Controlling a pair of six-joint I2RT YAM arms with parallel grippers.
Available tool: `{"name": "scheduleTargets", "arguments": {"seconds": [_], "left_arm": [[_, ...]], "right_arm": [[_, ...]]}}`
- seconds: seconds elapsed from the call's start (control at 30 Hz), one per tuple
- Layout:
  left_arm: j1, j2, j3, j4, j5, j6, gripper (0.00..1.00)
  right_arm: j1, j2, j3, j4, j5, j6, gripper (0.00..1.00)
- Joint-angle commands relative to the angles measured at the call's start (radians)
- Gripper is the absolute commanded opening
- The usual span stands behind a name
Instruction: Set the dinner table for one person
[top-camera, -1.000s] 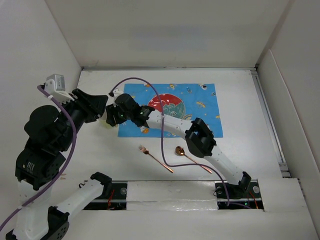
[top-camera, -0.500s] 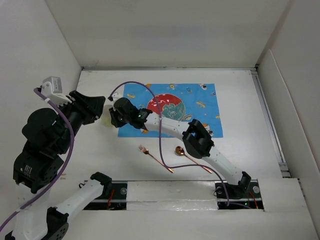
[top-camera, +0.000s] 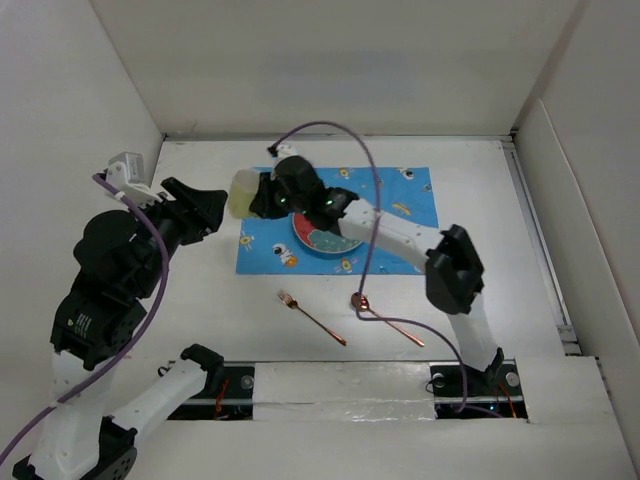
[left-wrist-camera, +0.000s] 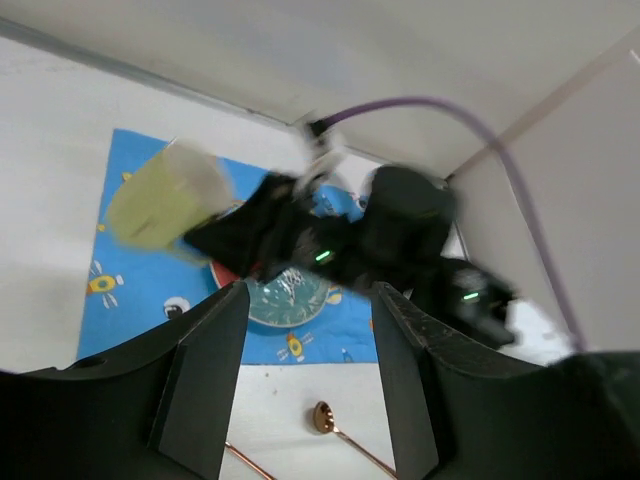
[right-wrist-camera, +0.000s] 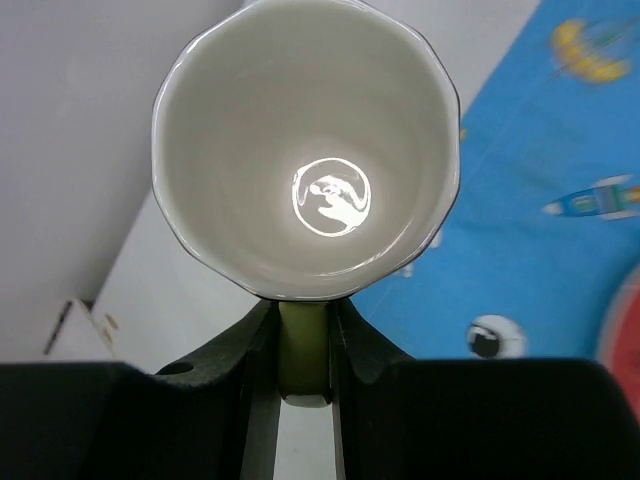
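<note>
I will next bring my right gripper past the plate to the right in the top view and lower the cup (top-camera: 241, 193) onto the mat's empty far corner.
My right gripper (top-camera: 262, 196) is shut on the handle of a pale yellow-green cup (top-camera: 241, 193) and holds it in the air over the far left corner of the blue mat (top-camera: 400, 240). The right wrist view looks into the cup's empty white inside (right-wrist-camera: 305, 150), with the handle clamped between the fingers of that gripper (right-wrist-camera: 303, 330). The cup (left-wrist-camera: 165, 200) also shows blurred in the left wrist view. My left gripper (top-camera: 212, 206) is open and empty, left of the cup; its jaws stand wide in its own view (left-wrist-camera: 305, 380). The white dinner table (top-camera: 500, 250) carries everything.
A red and teal plate (top-camera: 325, 235) sits on the mat. A copper fork (top-camera: 312, 317) and a copper spoon (top-camera: 385, 317) lie on the table in front of the mat. White walls enclose the table on three sides.
My right gripper has risen and moved back and to the right, carrying the cup from beside the mat's left edge to above its far left corner. My left arm has shifted slightly.
</note>
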Motion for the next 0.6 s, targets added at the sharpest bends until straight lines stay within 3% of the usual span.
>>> {"name": "scheduleTargets", "arguments": {"seconds": [0.0, 0.27, 0.37, 0.57], "left_arm": [[-0.005, 0.0, -0.069, 0.119, 0.068, -0.014, 0.49], [-0.005, 0.029, -0.259, 0.217, 0.221, -0.008, 0.54], [-0.005, 0.032, -0.316, 0.261, 0.24, -0.006, 0.55], [-0.005, 0.061, -0.351, 0.311, 0.272, 0.008, 0.56]], "right_arm": [[-0.133, -0.264, -0.08, 0.197, 0.059, 0.019, 0.0], [-0.525, -0.485, -0.331, 0.07, 0.025, -0.008, 0.0], [-0.64, -0.473, -0.317, 0.007, 0.039, -0.04, 0.0], [-0.742, -0.357, -0.241, -0.056, 0.044, -0.109, 0.0]]}}
